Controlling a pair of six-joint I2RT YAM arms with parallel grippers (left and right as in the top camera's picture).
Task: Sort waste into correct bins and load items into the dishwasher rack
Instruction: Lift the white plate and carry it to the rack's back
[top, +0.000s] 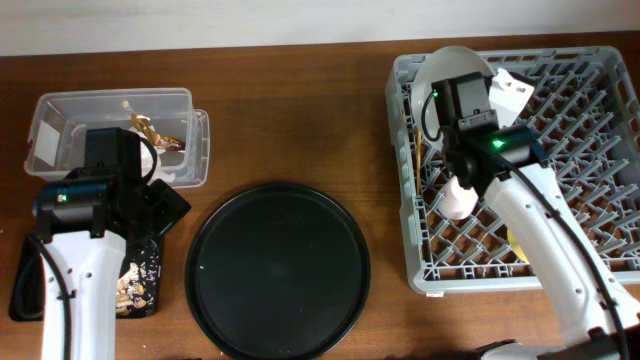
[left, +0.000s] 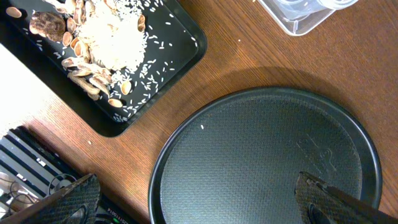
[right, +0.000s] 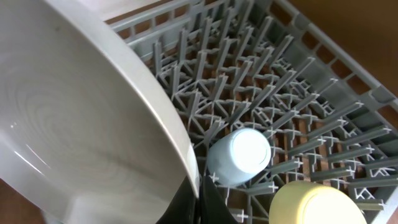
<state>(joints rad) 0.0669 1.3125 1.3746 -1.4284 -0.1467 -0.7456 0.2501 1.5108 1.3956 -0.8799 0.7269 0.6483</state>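
Observation:
My right gripper lowers the plate toward the rack's side by the yellowish stick (top: 416, 136) next, as the cup and bowl leave the rack's back corner free.
My right gripper (right: 200, 202) is shut on the rim of the pale round plate (right: 74, 124), holding it on edge over the back left of the grey dishwasher rack (top: 600, 90). A light-blue cup (right: 239, 155) and a yellow bowl (right: 314, 202) lie upside down on the pegs beside it. In the overhead view the plate (top: 455, 62) shows above the right gripper (top: 452, 88). My left gripper (left: 199, 211) hangs open and empty by the round tray's left edge. Food scraps (left: 99, 43) lie in the shallow black tray (left: 180, 56). Paper and a gold-brown scrap (top: 150, 130) sit in the clear box (top: 60, 110).
A large round black tray (top: 278, 270) lies mid-table between the two arms. A thin yellowish stick (top: 414, 150) lies along the rack's left wall. The black tray (top: 25, 290) sits at the table's left edge, under my left arm.

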